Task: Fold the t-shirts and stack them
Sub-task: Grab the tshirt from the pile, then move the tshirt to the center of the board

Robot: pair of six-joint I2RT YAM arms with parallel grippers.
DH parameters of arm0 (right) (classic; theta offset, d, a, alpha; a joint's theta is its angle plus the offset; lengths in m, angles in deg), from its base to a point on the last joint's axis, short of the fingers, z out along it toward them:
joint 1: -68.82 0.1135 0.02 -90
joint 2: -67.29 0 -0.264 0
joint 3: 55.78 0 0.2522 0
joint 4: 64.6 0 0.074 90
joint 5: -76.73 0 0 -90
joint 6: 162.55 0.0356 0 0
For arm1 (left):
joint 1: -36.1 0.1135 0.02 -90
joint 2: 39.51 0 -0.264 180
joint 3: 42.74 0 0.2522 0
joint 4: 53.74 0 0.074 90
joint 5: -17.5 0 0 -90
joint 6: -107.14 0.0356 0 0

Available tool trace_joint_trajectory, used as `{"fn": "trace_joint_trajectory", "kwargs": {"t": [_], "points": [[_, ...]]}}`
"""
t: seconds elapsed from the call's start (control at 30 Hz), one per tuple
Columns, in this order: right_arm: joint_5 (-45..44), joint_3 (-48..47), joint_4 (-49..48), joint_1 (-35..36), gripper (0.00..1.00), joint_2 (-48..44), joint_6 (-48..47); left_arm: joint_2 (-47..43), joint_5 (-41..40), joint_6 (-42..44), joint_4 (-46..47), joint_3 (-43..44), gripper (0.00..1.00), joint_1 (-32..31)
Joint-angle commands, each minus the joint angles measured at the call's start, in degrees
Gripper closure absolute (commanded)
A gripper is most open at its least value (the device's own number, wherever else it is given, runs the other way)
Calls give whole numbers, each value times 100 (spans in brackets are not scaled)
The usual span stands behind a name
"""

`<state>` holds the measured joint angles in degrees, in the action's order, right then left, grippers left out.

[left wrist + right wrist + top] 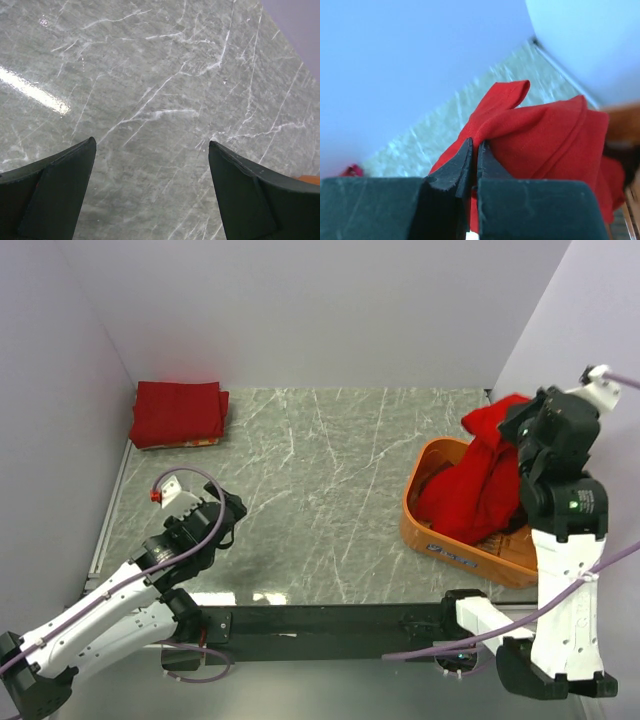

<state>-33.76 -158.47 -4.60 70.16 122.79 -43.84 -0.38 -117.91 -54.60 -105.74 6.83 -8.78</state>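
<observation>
The right gripper will next rise clear of the tub [455, 550], swing toward the left gripper and go down to release the red t-shirt in the middle of the table, where the marble is bare.
My right gripper [512, 422] is shut on a bright red t-shirt [480, 480] and holds it lifted over the orange tub [455, 550]; the cloth hangs down into the tub. In the right wrist view the jaws [476, 145] pinch a fold of the red t-shirt [545, 135]. A dark maroon cloth [432, 485] shows inside the tub under it. A folded red t-shirt [178, 412] lies at the far left corner of the table. My left gripper [232, 512] is open and empty, low over the bare table at the near left [152, 145].
The grey marble table [320, 500] is boxed in by pale walls on the left, back and right. The orange tub stands at the right side near the right arm's base. A black rail [320, 620] runs along the near edge.
</observation>
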Motion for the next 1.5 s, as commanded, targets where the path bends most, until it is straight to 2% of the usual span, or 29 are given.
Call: {"fn": "trace_joint_trajectory", "kwargs": {"t": [0.0, 0.13, 0.17, 0.27, 0.37, 0.4, 0.43, 0.53, 0.7, 0.77, 0.9, 1.0, 1.03, 1.17, 1.23, 1.27, 1.33, 1.37, 1.47], "points": [[185, -932, -484, -38, 100, 354, -462, -117, -153, -155, 62, -30, 1, -20], [922, -1978, -589, -29, 100, 926, -770, -196, -47, -15, 176, -74, 1, -20], [1420, -2319, -694, -12, 100, 1136, -805, -204, -56, -67, 142, -66, 1, -20], [2431, -2647, -1107, 129, 100, 1418, -823, -196, -38, -85, 123, -57, 1, -20], [2865, -2508, -1835, 488, 100, 1446, -788, -205, 120, 232, 369, -145, 1, -20], [2971, -2472, -2047, 655, 100, 1463, -875, -205, 137, 196, 370, -145, 1, -20], [2902, -2472, -2197, 1231, 100, 1515, -980, -205, 164, 231, 370, -127, 1, -20], [2708, -3171, -2216, 2313, 100, 1980, -1359, -222, 208, 91, 230, -83, 1, -20], [2849, -3895, -1935, 3371, 100, 3053, -1508, -240, 366, -182, -86, -48, 1, -20], [2919, -3896, -1987, 3757, 100, 3360, -1526, -231, 392, -322, -280, 13, 1, -20], [3419, -3467, -2250, 3979, 100, 3687, -1238, -248, 550, -506, -973, 302, 1, -20], [3377, -2448, -2663, 3988, 100, 3661, -1026, -266, 586, -858, -1484, 417, 1, -20], [3289, -1810, -2716, 3970, 98, 3643, -982, -292, 577, -1024, -1589, 426, 1, -20], [2806, -93, -2910, 3707, 92, 3633, -648, -292, 682, -1070, -1556, 330, 1, -20], [2621, 644, -2901, 3365, 79, 3730, -411, -231, 726, -1078, -1441, 286, 1, -20], [2516, 814, -2832, 3242, 59, 3844, -349, -205, 770, -1104, -1423, 277, 0, -20], [2166, 1078, -2735, 3005, 42, 3950, -287, -100, 823, -1166, -1327, 225, 1, -20], [2024, 1096, -2517, 2968, 37, 4003, -270, -47, 858, -1236, -1318, 207, 0, -20], [1487, 1210, -2408, 2968, 33, 3829, -418, 199, 998, -1324, -1116, 102, 1, -20]]}}
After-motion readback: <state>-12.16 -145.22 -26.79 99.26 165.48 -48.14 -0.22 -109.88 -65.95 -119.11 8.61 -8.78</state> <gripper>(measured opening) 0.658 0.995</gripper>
